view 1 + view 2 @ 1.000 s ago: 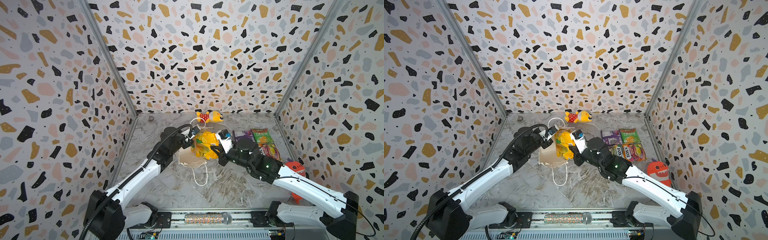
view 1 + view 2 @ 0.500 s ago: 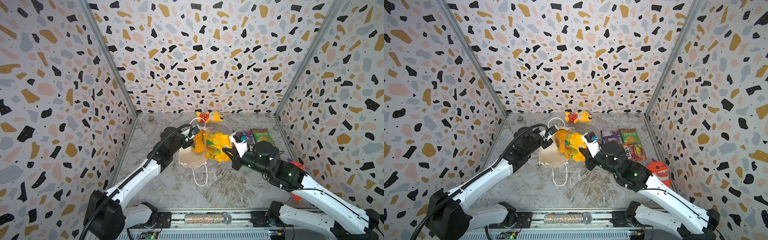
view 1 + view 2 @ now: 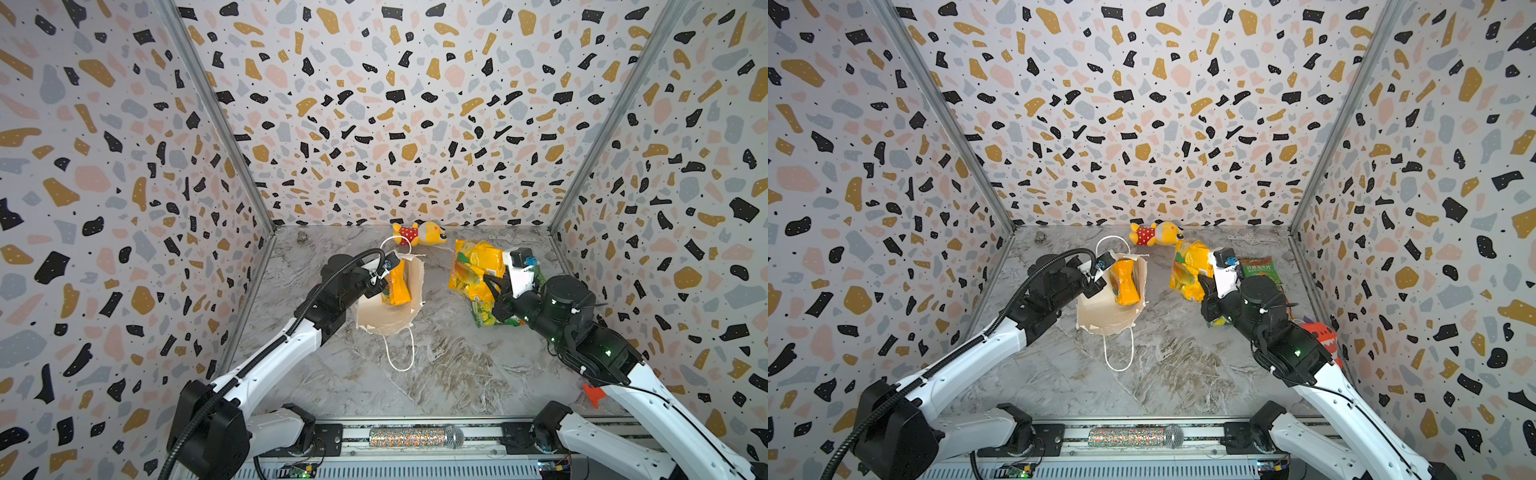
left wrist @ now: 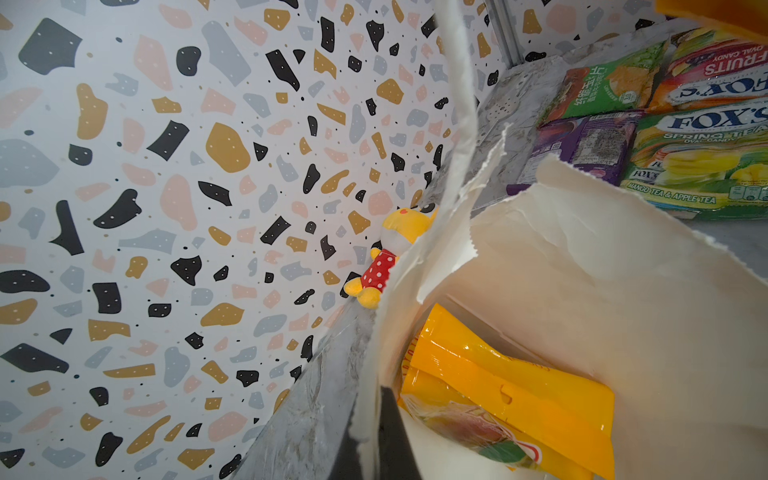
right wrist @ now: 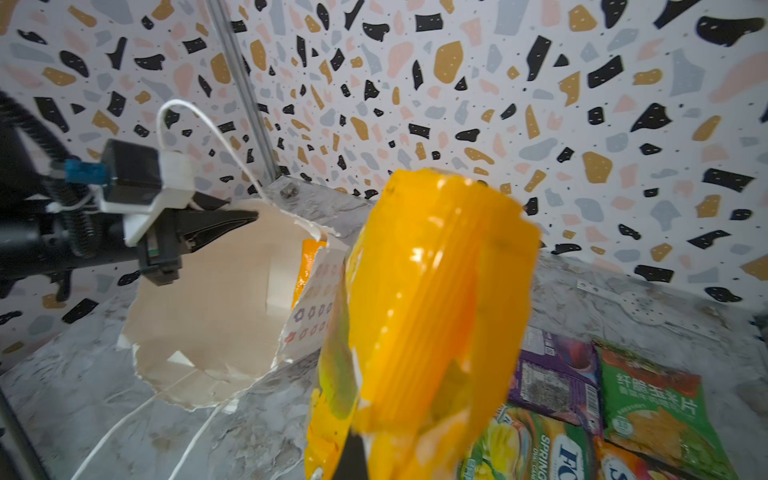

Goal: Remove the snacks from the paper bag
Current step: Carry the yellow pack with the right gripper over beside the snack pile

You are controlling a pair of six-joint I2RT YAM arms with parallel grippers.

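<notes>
My right gripper holds the orange-yellow packet. It will next sink outward and toward the paper bag [image 3: 386, 316] and release it beside the bag, where the table [image 3: 437, 276] is still bare.
The white paper bag [image 3: 386, 316] [image 3: 1104, 318] [image 5: 216, 299] lies with its torn mouth open, and my left gripper [image 3: 377, 279] [image 3: 1096, 282] [image 4: 374, 436] is shut on its rim. One orange-yellow packet [image 3: 397, 286] [image 3: 1126, 282] [image 4: 498, 382] stays inside. My right gripper [image 3: 492, 286] [image 3: 1204, 282] [image 5: 353, 457] is shut on a second orange-yellow packet [image 3: 473, 266] [image 3: 1190, 270] [image 5: 436, 291], held in the air right of the bag. Below it on the floor lie the purple [image 4: 582, 145] [image 5: 552, 374], green [image 3: 1260, 268] [image 5: 652, 399] and two FOX'S packets [image 4: 698, 158] [image 4: 715, 70].
A yellow plush toy [image 3: 419, 233] [image 3: 1154, 232] in a red dotted dress lies by the back wall. A red toy [image 3: 1320, 336] sits by the right wall behind my right arm. A perforated metal strip [image 3: 509, 240] lies at the back right. Patterned walls close three sides.
My right gripper has drawn the orange-yellow packet out of the bag and carried it to the right, over the packets on the floor. The left gripper has kept its hold on the bag.
</notes>
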